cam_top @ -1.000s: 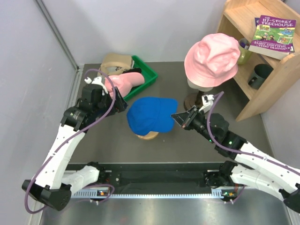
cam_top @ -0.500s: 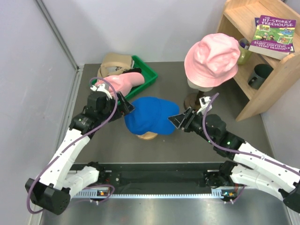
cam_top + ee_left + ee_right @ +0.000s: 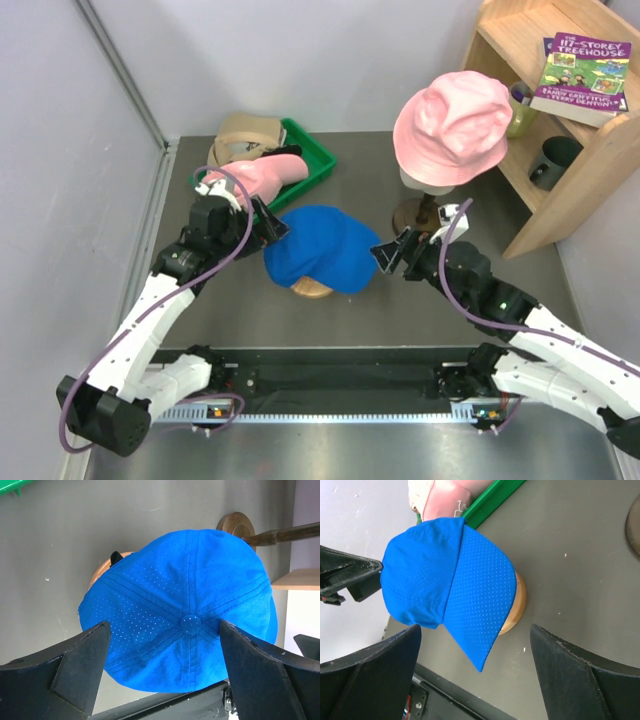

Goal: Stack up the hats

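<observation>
I'll next move my left gripper outward and down onto the near side of the pink cap (image 3: 265, 176) in the tray (image 3: 315, 152), as the blue cap already covers the stand.
A blue cap (image 3: 318, 250) rests on a round wooden stand (image 3: 312, 289) mid-table, peak toward the near right. My left gripper (image 3: 272, 226) is open at the cap's left rear; in the left wrist view its fingers straddle the crown (image 3: 185, 625) without touching. My right gripper (image 3: 388, 256) is open just right of the peak; the peak (image 3: 477, 605) lies free between the spread fingers (image 3: 380, 665). A pink cap (image 3: 265, 176) and a tan cap (image 3: 243, 130) lie in the green tray (image 3: 315, 152). A pink hat (image 3: 452, 125) sits on the mannequin head.
The mannequin's round dark base (image 3: 410, 213) stands just behind my right gripper. A wooden shelf (image 3: 585, 150) at the right holds a book (image 3: 582, 75) and a dark cup (image 3: 553, 160). Grey walls close in the left and back sides.
My right gripper went from shut on the blue cap's peak to open and drew back slightly. My left gripper moved from the tray side up to the cap. The cap shifted a little left.
</observation>
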{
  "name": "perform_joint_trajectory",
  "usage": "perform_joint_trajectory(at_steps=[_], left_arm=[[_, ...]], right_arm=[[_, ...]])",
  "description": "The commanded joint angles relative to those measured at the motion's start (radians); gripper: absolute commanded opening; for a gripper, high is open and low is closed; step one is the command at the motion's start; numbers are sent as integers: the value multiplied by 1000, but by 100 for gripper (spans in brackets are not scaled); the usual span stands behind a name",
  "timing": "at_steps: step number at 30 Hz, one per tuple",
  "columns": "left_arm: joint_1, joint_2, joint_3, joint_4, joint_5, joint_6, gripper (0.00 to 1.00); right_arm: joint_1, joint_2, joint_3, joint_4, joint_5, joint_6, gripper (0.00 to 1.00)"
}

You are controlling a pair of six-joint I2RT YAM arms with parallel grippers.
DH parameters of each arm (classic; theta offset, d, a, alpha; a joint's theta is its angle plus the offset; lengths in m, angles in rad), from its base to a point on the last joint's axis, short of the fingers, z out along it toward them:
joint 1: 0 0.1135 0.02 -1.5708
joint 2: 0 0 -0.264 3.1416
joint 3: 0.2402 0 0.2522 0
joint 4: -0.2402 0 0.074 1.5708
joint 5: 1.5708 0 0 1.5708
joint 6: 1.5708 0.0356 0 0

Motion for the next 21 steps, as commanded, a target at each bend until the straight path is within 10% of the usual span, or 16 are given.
perform_joint_trajectory(at_steps=[1,21], left_arm=[[1,20,-11,10,-12,17,93],[1,98,207,-33,-66,78,97]], right_arm=[[-8,17,80,-7,21,-69,89],[2,-16,-70,66,-61,97,89]])
